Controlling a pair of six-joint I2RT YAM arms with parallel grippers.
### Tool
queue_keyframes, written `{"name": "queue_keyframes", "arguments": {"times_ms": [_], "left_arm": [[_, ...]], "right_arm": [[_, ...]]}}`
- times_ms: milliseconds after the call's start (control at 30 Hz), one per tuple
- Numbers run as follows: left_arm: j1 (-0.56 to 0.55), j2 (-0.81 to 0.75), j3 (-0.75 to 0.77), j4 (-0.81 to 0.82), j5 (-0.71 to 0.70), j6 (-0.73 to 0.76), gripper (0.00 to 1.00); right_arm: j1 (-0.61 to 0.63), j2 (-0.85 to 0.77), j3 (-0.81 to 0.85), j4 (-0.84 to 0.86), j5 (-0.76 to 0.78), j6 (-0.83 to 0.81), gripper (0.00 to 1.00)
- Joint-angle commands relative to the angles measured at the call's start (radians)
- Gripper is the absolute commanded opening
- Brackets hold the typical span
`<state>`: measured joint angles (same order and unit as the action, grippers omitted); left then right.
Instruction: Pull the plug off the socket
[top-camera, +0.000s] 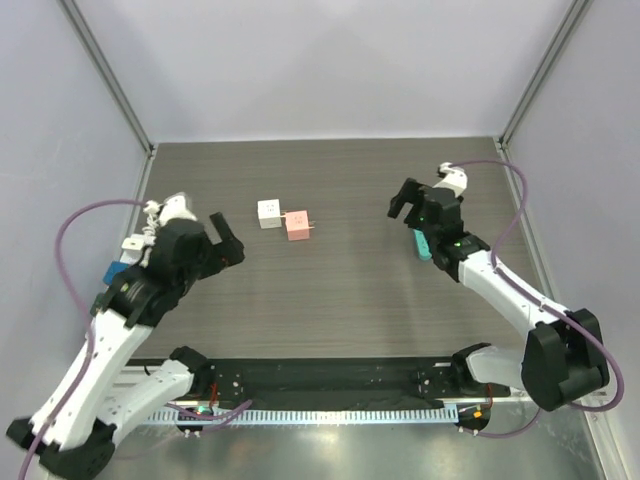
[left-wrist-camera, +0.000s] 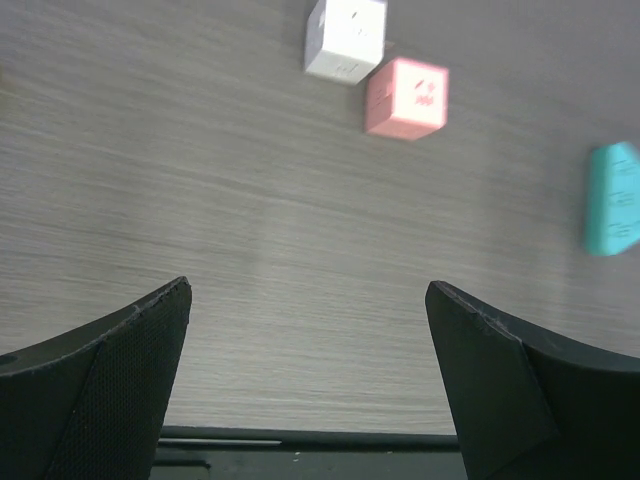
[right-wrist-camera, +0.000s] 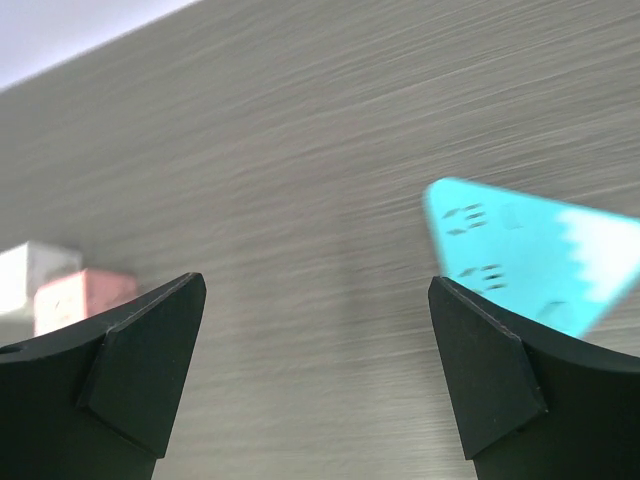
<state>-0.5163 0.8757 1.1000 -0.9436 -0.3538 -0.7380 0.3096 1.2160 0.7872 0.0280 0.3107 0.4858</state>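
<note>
I need to swing my left gripper to the left in the top view and down onto the white coiled cord (top-camera: 152, 217) next, because its open fingers are over bare tabletop.
A pink cube plug (top-camera: 297, 225) lies mid-table, its two metal prongs pointing right and bare. A white cube (top-camera: 269, 213) sits against its left side. A teal socket block (top-camera: 422, 244) lies on the table further right, slots showing in the right wrist view (right-wrist-camera: 520, 260). My right gripper (top-camera: 404, 203) hovers open just above and left of the teal block, holding nothing (right-wrist-camera: 316, 283). My left gripper (top-camera: 227, 244) stands open left of the cubes, nothing between its fingers (left-wrist-camera: 308, 290). The left wrist view shows the pink plug (left-wrist-camera: 406, 97), white cube (left-wrist-camera: 345, 38) and teal block (left-wrist-camera: 612, 200) ahead.
The dark wood-grain table (top-camera: 340, 290) is enclosed by pale walls at the back and sides. A black rail (top-camera: 330, 380) with the arm bases runs along the near edge. Purple cables loop from both arms.
</note>
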Motion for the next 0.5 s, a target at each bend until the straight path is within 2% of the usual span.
{"name": "queue_keyframes", "arguments": {"times_ms": [0,67,167,267,367,467], "left_arm": [[0.001,-0.196,-0.012,0.049,-0.051,-0.058,1.00],[0.001,-0.254,-0.025,0.080,-0.051,-0.041,1.00],[0.001,-0.274,-0.002,0.021,-0.153,-0.029,1.00],[0.001,-0.163,0.086,-0.102,-0.238,-0.018,1.00],[0.013,-0.023,0.132,-0.118,-0.299,0.005,1.00],[0.149,0.127,0.197,-0.087,-0.190,0.048,1.00]], "right_arm": [[0.101,0.039,0.015,0.085,-0.034,-0.024,1.00],[0.210,0.098,0.027,0.157,-0.041,-0.015,1.00],[0.339,0.195,0.095,0.197,-0.010,-0.006,1.00],[0.416,0.264,0.147,0.236,0.018,0.025,1.00],[0.463,0.332,0.187,0.259,0.007,0.046,1.00],[0.499,0.370,0.214,0.236,-0.025,0.054,1.00]]}}
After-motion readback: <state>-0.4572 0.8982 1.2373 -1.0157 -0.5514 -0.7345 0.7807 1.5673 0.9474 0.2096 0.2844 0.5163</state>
